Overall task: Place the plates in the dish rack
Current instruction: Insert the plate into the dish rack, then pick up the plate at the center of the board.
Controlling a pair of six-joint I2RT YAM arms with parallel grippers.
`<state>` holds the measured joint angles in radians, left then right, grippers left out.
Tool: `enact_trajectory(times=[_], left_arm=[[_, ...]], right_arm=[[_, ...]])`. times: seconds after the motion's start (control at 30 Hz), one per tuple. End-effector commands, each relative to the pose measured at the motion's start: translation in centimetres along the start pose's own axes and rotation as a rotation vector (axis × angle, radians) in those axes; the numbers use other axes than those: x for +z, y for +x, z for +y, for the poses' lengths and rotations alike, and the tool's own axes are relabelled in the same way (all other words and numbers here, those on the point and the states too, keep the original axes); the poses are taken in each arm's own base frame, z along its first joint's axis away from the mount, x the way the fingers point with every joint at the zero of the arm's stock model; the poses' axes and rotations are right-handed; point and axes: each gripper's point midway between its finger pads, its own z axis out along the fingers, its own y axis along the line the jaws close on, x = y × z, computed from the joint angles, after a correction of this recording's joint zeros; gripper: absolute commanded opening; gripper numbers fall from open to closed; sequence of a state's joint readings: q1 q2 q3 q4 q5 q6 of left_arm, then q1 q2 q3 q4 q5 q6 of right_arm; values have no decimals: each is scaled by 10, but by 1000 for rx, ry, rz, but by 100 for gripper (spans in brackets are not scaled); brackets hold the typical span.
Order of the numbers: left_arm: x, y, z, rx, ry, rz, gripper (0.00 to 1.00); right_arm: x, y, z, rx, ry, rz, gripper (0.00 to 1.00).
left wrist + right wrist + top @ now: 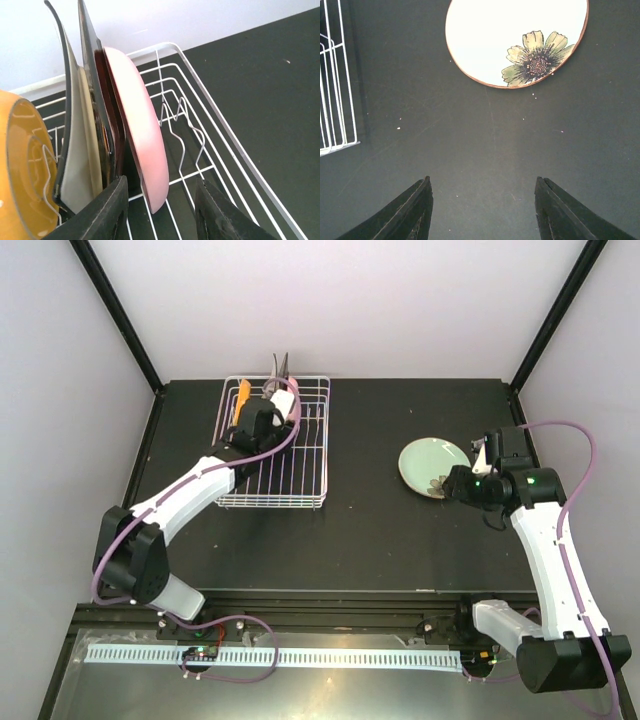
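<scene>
The pale green plate lies flat below my right gripper. My right gripper needs to move down next and tilt, so that it straddles the pale green plate's rim by the dark flower.
The white wire dish rack (300, 480) stands at the back left. Several plates stand on edge in it: a round pink plate (140, 130), dark-rimmed cream plates (80, 165) behind it and an orange plate (20, 165) at the far left. My left gripper (162, 184) is open over the rack. The pink plate's lower rim sits between its fingers with a gap on each side. A pale green plate with a dark flower (495, 35) lies flat on the table, right of the rack. My right gripper (482, 182) is open and empty just short of it.
The rack's upright tines (182, 130) to the right of the pink plate hold nothing. The black table (380, 540) ends in walls at the back and sides. A corner of the rack (335, 100) shows at the left of the right wrist view.
</scene>
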<state>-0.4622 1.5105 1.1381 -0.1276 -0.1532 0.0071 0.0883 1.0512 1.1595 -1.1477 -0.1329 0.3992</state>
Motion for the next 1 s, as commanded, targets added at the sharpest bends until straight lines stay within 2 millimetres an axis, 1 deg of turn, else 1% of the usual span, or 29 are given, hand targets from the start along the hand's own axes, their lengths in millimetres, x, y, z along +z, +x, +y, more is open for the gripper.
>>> enact_trajectory(times=[0.0, 0.1, 0.17, 0.23, 0.33, 0.37, 0.43, 0.53, 0.63, 0.73, 0.8, 0.83, 0.87, 0.93, 0.97], left_arm=[[-27, -50, 2, 7, 10, -112, 40], [-55, -86, -12, 6, 104, -198, 43], [-75, -97, -24, -11, 161, -216, 45], [-89, -94, -37, -9, 202, -202, 48], [-105, -75, -57, -10, 268, -147, 53], [-118, -73, -63, -20, 305, -149, 56], [-133, -61, -79, -46, 392, -119, 62], [-151, -46, -105, -90, 542, -74, 64], [-166, -38, -126, -112, 671, -70, 67], [-172, -40, -133, -126, 717, -90, 74], [-172, -42, -135, -117, 720, -83, 77], [-173, -45, -137, -109, 727, -81, 77], [-175, -46, -139, -97, 739, -83, 80], [-180, -52, -138, -80, 738, -103, 88], [-183, -54, -138, -73, 741, -116, 89]], right_arm=[[-6, -10, 4, 1, -8, -31, 57], [-7, -15, 5, -2, -8, -37, 57], [-6, -18, 6, -2, -9, -39, 57], [-2, -19, 5, 2, -5, -35, 57], [8, -15, 3, 23, -15, -22, 57], [12, -10, 0, 42, -16, -13, 57], [22, 0, -10, 98, -26, 5, 57], [38, 23, -23, 207, -82, 34, 57], [54, 48, -39, 330, -118, 48, 57], [67, 66, -48, 422, -129, 44, 57], [77, 73, -47, 460, -165, 37, 57], [81, 73, -45, 479, -189, 28, 57], [84, 70, -43, 485, -212, 6, 57], [89, 64, -42, 489, -241, -23, 57], [93, 63, -42, 492, -246, -29, 57]])
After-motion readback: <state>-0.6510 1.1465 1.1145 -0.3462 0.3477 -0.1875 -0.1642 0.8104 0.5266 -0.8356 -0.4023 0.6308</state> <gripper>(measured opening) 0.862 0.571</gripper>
